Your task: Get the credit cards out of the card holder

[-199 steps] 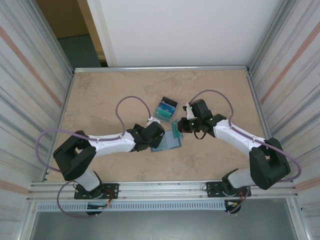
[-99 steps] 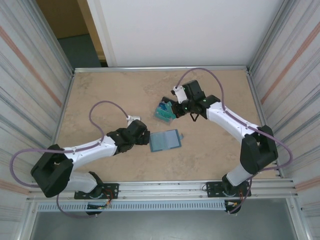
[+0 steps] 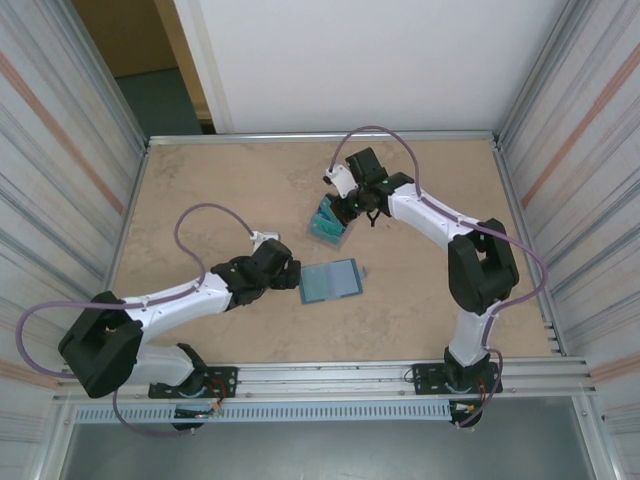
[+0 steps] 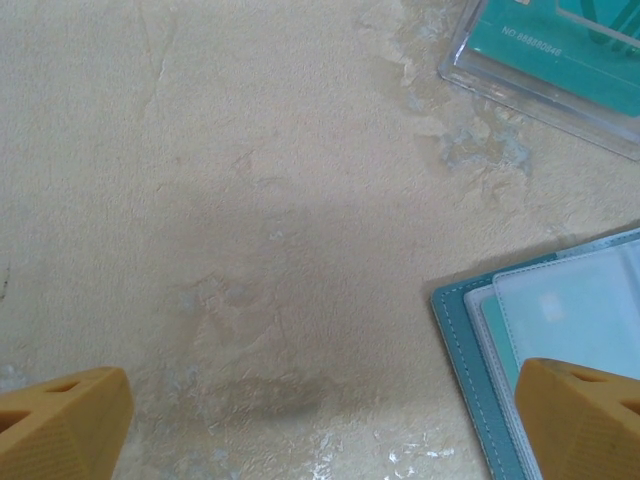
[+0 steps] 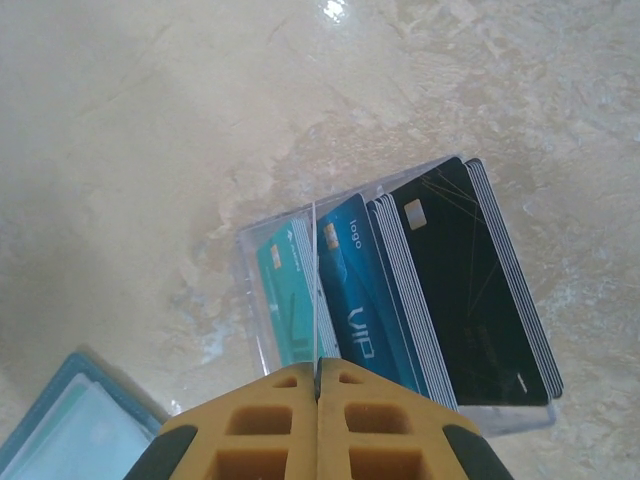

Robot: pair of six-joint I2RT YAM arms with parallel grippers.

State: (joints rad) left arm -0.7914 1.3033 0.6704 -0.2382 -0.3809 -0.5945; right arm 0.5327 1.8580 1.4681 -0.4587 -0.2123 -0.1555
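Note:
I will lower my right gripper next and release the credit card, since the gap between the teal and blue cards below my right gripper lines up with it.
The card holder lies open and flat mid-table, teal rim around a pale lining; its corner also shows in the right wrist view. My left gripper hovers just left of it, open, with one yellow fingertip over the holder's edge and bare table between the fingers. My right gripper hovers over the clear tray, shut on a thin credit card seen edge-on, standing between a teal card and a blue card.
The clear tray holds upright cards, with a stack of black ones at its far end; its corner shows in the left wrist view. Metal rails and ribbed walls border the table.
The right gripper carried a card away from the card holder, back and left to above the tray. The left arm drew back to the left, off the holder.

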